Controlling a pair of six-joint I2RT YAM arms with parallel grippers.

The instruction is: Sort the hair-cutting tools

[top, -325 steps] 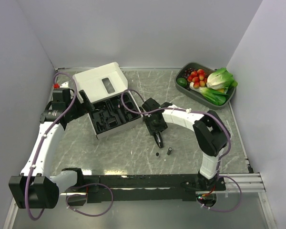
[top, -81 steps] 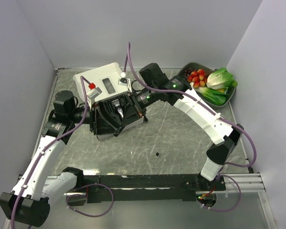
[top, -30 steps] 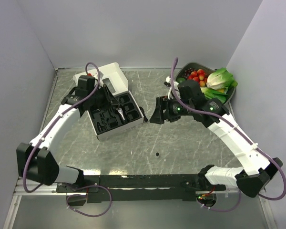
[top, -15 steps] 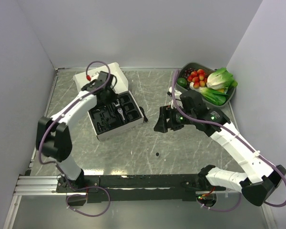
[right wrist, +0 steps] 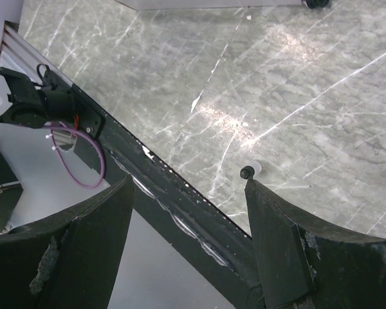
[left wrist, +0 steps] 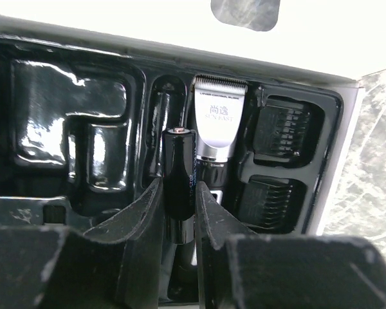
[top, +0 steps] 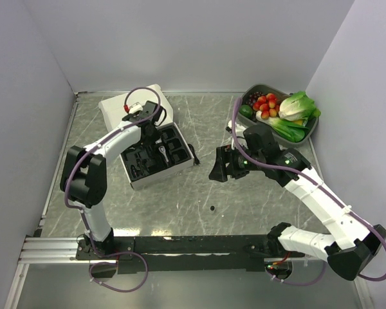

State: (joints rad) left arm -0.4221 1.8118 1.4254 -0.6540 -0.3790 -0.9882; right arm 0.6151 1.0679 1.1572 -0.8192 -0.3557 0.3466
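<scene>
The robot will next lower its left gripper, lay the cylindrical bit [left wrist: 179, 164] into the narrow slot beside the hair clipper and let go of it, because that long slot is empty.
My left gripper [left wrist: 179, 187] is shut on a small black cylindrical bit [left wrist: 179, 164] and holds it just above the black moulded tray [left wrist: 64, 96]. The hair clipper [left wrist: 217, 125] with its silver blade head lies in a middle slot of the tray, right behind the bit. Two black comb attachments [left wrist: 280, 131] sit in slots to its right. Seen from above, the left gripper [top: 149, 132] hovers over the tray [top: 136, 177]. A second tiny black bit [top: 212, 208] stands alone on the table, also in the right wrist view as the bit [right wrist: 247, 172]. My right gripper [right wrist: 188, 187] is open and empty, above and apart from it.
The white cardboard box [top: 119, 105] lies behind the tray at the back left. A grey basket [top: 257, 125] of vegetables and tomatoes stands at the back right. The black rail [top: 199, 244] with the arm bases runs along the near edge.
The left arm has swung right, over the tray, and its jaws have closed on the bit. The right gripper has risen well up, now open after passing the bit to the left gripper.
</scene>
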